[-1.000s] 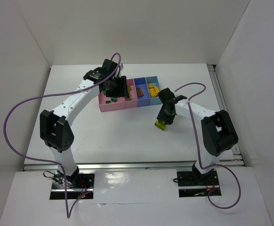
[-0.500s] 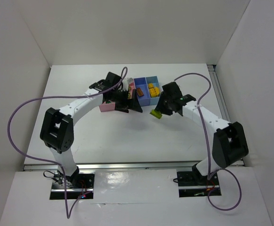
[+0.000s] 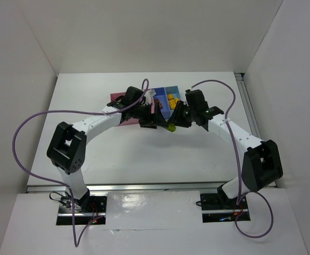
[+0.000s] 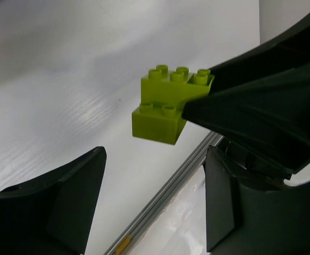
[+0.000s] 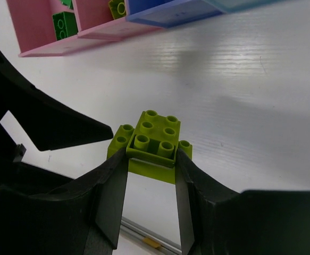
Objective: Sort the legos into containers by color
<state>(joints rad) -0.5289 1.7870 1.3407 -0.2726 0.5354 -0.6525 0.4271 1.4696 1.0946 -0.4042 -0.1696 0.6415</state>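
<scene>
The narrow pink bin [image 5: 99, 24] holding lime sits outward and to the gripper's left in the top view, so next my right gripper should move outward over it and release.
My right gripper [image 5: 152, 159] is shut on a lime green lego [image 5: 153, 142], two bricks stacked, held above the table. In the top view this lego [image 3: 172, 127] hangs just in front of the containers [image 3: 160, 95], with the right gripper [image 3: 175, 123] on it. My left gripper [image 3: 150, 121] is right beside it, to its left. In the left wrist view the lime lego [image 4: 168, 106] floats ahead of my open left gripper [image 4: 155, 202], whose jaws hold nothing. A dark green lego [image 5: 64, 24] lies in the wide pink bin [image 5: 35, 32]. Another lime piece [image 5: 117, 6] lies in the narrow pink bin [image 5: 99, 24].
The blue-purple bin [image 5: 165, 13] and light blue bin [image 5: 240, 4] follow to the right. Yellow legos [image 3: 171, 99] lie in the light blue bin [image 3: 172, 88]. A metal rail [image 4: 170, 196] runs along the table's near edge. Purple cables [image 3: 27, 122] loop over both arms.
The right gripper lifted the lime lego off the table and carried it left toward the bins. The left arm swung right from over the wide pink bin, its jaws now apart.
</scene>
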